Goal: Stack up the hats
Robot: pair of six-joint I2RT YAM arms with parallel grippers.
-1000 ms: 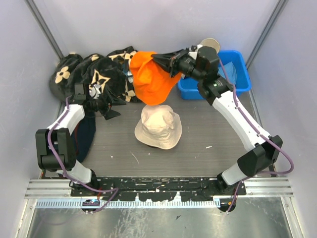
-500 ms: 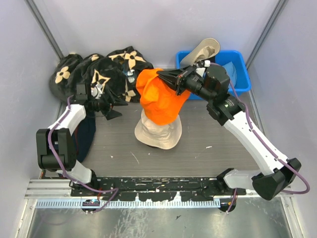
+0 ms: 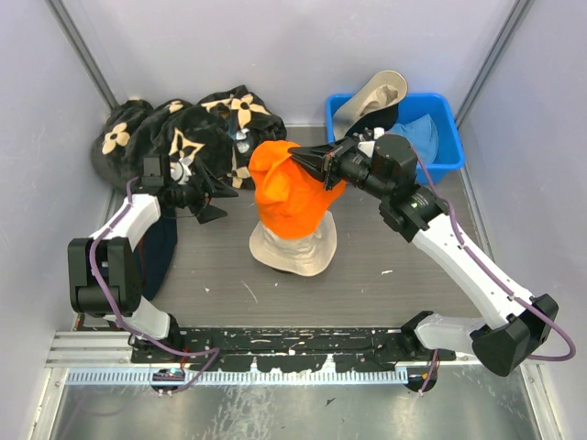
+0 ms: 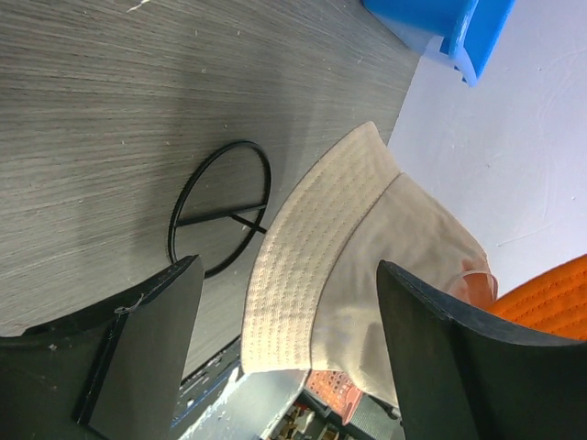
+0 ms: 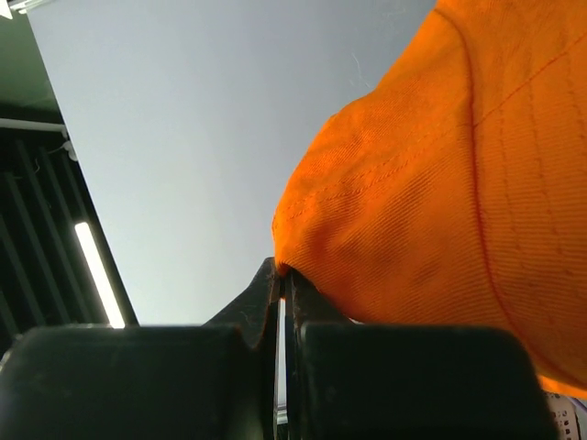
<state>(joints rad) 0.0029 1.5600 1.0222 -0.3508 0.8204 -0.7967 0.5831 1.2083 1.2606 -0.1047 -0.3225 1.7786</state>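
Observation:
My right gripper comes down and back next and drapes the orange hat point(image 3: 289, 192) over the beige hat's top point(image 3: 299, 247) for the release, since the orange fabric still hangs above it.
My right gripper point(image 3: 309, 164) is shut on the edge of the bright orange hat point(image 3: 289, 192) and holds it hanging over the beige hat point(image 3: 295, 249), which sits on a black wire stand. The orange hat's lower part covers the beige hat's crown. In the right wrist view the jaws point(image 5: 284, 286) pinch the orange fabric point(image 5: 440, 183). My left gripper point(image 3: 213, 198) is open and empty, left of both hats. Its view shows the beige hat point(image 4: 367, 266) between its fingers point(image 4: 147, 348), with orange point(image 4: 550, 302) behind. A light blue hat point(image 3: 420, 134) lies in the blue bin point(image 3: 446, 154).
A second cream hat point(image 3: 382, 91) and something dark stick out of the bin's back. The large black cloth with tan flowers point(image 3: 183, 133) is piled at the back left. A dark navy garment point(image 3: 161, 246) lies under my left arm. A black wire ring point(image 4: 220, 206) lies on the table.
My right arm has carried the orange hat down and towards the near side, from the back of the table onto the beige hat. The left arm has hardly moved.

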